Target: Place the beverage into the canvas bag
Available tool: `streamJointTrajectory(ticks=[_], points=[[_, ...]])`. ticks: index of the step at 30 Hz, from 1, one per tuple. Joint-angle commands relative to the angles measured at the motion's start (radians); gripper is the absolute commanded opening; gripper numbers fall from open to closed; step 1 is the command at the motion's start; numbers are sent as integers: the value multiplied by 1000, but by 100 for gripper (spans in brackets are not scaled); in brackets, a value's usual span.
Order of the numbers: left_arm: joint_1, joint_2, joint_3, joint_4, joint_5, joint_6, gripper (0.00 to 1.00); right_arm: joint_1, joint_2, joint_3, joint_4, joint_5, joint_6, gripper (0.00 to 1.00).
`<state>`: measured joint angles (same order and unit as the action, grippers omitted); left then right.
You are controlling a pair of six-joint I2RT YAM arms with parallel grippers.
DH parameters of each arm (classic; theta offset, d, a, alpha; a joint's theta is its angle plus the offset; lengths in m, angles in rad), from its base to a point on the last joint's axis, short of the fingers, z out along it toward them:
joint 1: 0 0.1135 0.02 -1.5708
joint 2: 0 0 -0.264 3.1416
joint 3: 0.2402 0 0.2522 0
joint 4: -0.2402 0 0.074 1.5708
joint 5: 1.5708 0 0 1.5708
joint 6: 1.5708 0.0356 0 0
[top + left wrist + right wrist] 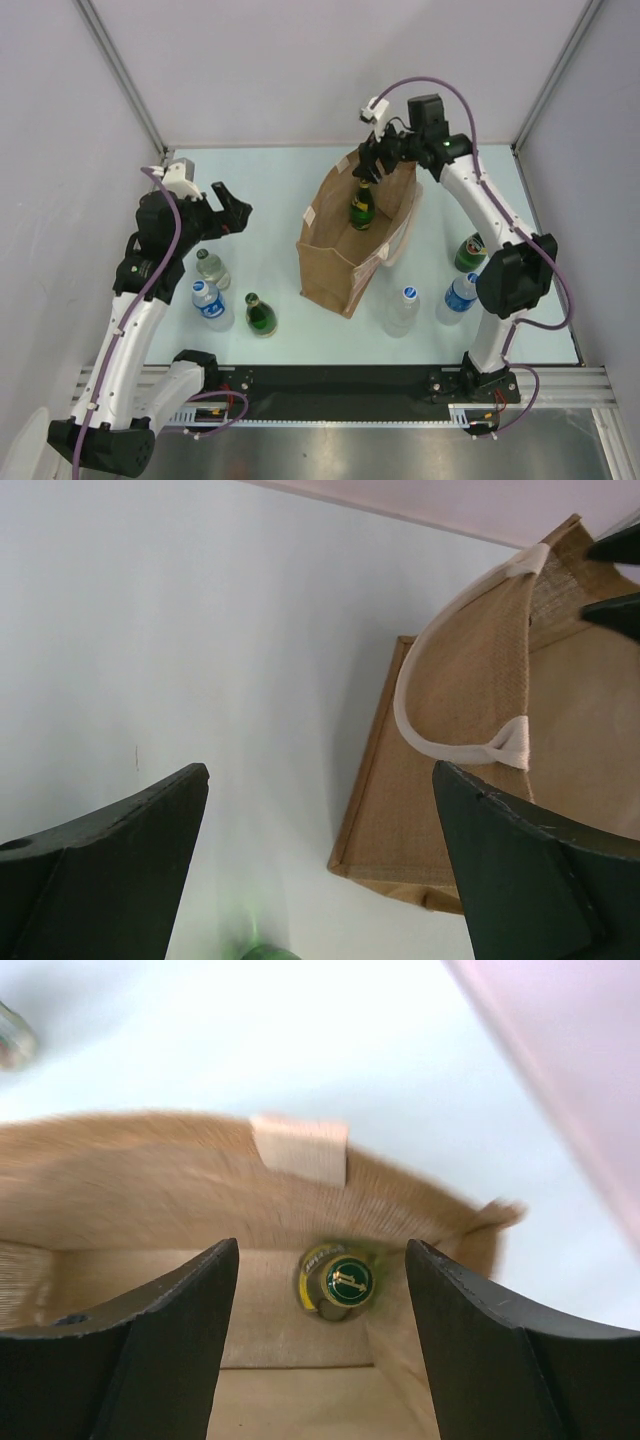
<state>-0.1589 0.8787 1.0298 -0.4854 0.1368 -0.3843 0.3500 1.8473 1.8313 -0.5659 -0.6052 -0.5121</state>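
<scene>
I need to move my left gripper back first, to the left in the top view, so that it can get down onto the clear bottle's green cap outside the bag.
The tan canvas bag (335, 265) stands open in the middle of the table, with cream handles (440, 746). A green glass bottle (361, 207) with a green and gold cap (347, 1282) stands upright inside it, at its far end. My right gripper (372, 165) is open and empty, hovering right above that bottle at the bag's far rim (150, 1200); the cap sits between the jaws, apart from them. My left gripper (232, 210) is open and empty left of the bag (480, 680), above bare table.
Left of the bag stand a clear bottle (211, 268), a blue-capped water bottle (210, 303) and a green bottle (260, 314). Right of it stand a clear bottle (402, 308), a water bottle (459, 295) and a green bottle (470, 252). Walls enclose the table.
</scene>
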Motion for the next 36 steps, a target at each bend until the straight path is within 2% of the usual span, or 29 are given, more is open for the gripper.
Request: streamJointTrajectory(ticks=[1, 4, 5, 14, 15, 18, 23, 29, 36], points=[[5, -15, 50, -63, -71, -10, 100, -42, -105, 137, -181, -166, 9, 74], [5, -27, 52, -120, -135, -27, 100, -81, -151, 134, -238, -199, 10, 74], [5, -40, 50, -133, -188, -31, 100, -94, -169, 102, -241, -202, 9, 74], [5, -57, 39, -269, -374, -91, 100, -311, -384, -70, -226, -189, 41, 80], [5, -46, 49, -286, -440, -100, 98, -325, -398, -90, -227, -185, 40, 80], [9, -18, 56, -346, -509, -125, 93, -388, -453, -184, -209, -182, 59, 80], [42, 57, 53, -380, -497, -160, 84, -433, -519, -302, -172, -200, 86, 80], [94, 132, 53, -386, -470, -143, 78, -434, -527, -326, -161, -219, 101, 80], [111, 206, 19, -374, -396, -131, 64, -434, -510, -331, -140, -237, 129, 80]])
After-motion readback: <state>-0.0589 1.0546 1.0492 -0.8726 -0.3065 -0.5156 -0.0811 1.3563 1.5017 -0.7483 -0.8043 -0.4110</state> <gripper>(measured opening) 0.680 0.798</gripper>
